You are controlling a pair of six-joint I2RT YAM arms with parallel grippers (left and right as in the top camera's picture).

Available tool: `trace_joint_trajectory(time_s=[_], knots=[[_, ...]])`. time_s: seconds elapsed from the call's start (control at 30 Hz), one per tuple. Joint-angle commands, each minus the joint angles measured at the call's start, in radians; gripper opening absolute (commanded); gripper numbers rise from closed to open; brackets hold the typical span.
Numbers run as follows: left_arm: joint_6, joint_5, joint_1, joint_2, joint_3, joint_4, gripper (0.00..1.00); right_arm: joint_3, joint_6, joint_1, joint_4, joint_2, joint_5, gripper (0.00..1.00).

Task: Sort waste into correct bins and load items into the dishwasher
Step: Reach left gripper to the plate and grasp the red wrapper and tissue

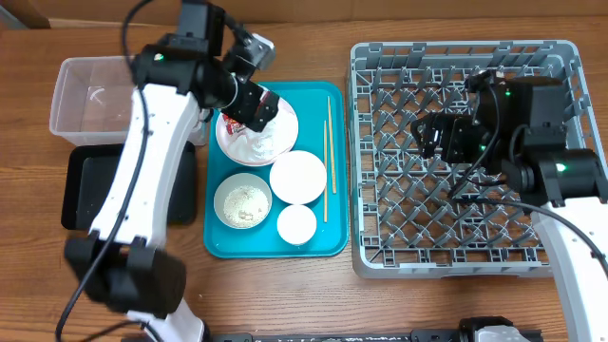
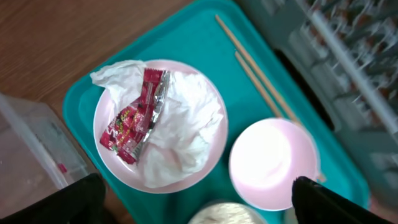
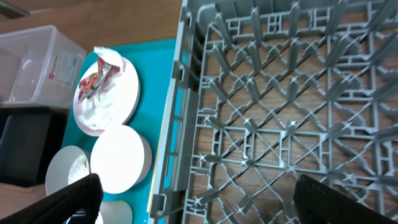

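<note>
My left gripper moves down, open, toward the plate and onto the red-and-white snack wrapper next. The reason is that the wrapper lies uncovered on top of the crumpled napkins.
A white plate on the teal tray holds crumpled napkins and a red-and-white wrapper. My left gripper hovers open above this plate; its fingertips frame the lower edge of the left wrist view. An empty white bowl, a bowl with rice, a small cup and chopsticks lie on the tray. My right gripper is open and empty over the grey dish rack. The rack also fills the right part of the right wrist view.
The teal tray sits left of the rack. A clear tub stands at far left, with a black tray in front of it. The left arm's white links cross over the black tray.
</note>
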Motion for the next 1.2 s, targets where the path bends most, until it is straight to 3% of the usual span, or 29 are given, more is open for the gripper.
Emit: trace_joint_trajectory(time_s=[0.0,0.5,0.67,0.7,0.83,0.87,0.93,1.03,1.17], knots=[[0.156,-0.064,0.0,0.099,0.026,0.011,0.96,0.019,-0.001,0.005,-0.005,0.001,-0.027,1.0],[0.199,-0.127,0.002,0.41,0.026,0.103,1.0,0.019,-0.005,0.005,-0.021,0.001,-0.026,1.0],[0.195,-0.157,0.002,0.485,0.026,0.14,0.95,0.019,-0.004,0.005,-0.022,0.001,-0.019,1.0],[0.195,-0.156,0.002,0.498,0.026,0.141,0.91,0.019,-0.004,0.005,-0.022,0.001,-0.019,1.0],[0.18,-0.156,0.002,0.529,0.025,0.151,0.6,0.019,-0.004,0.005,-0.024,0.001,-0.019,1.0],[0.179,-0.154,0.001,0.534,0.025,0.152,0.4,0.019,-0.004,0.005,-0.023,0.001,-0.019,1.0],[0.164,-0.155,0.002,0.534,0.025,0.152,0.22,0.019,-0.004,0.005,-0.023,0.001,-0.019,1.0],[0.125,-0.155,0.002,0.534,0.025,0.151,0.06,0.019,-0.003,0.005,-0.023,0.001,-0.019,1.0],[0.083,-0.156,0.002,0.534,0.026,0.156,0.04,0.019,0.0,0.005,-0.023,0.001,-0.019,1.0]])
